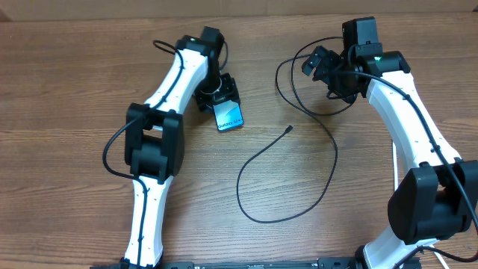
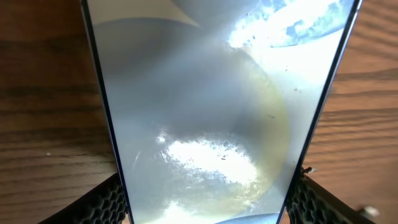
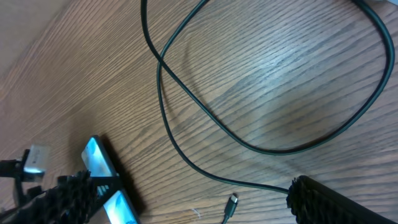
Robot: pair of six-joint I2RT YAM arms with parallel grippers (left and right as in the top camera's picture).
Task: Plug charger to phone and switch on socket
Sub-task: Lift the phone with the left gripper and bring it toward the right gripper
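Note:
I need to move my right gripper across to the left in the overhead view and close it on the phone's loose end (image 1: 230, 120) (image 3: 120, 209), which sticks out bare beyond my left gripper.
The phone (image 1: 229, 114) is held tilted above the wooden table, its light blue screen lit. My left gripper (image 1: 221, 99) is shut on it; in the left wrist view the screen (image 2: 205, 112) fills the frame and both pads (image 2: 107, 202) press its black edges. The charger cable (image 1: 326, 172) loops across the table's middle, and its connector tip (image 1: 290, 128) lies free to the right of the phone. My right gripper (image 1: 323, 69) hangs open over the cable's far loop. In the right wrist view the tip (image 3: 231, 202) lies between my open fingers (image 3: 336, 199), with the phone (image 3: 99, 163) at the left. The socket is out of view.
The table top (image 1: 67, 90) is brown wood. The cable's far loop (image 3: 186, 68) curls under the right arm (image 1: 403, 112). The left arm (image 1: 160, 112) runs from the front edge up to the phone.

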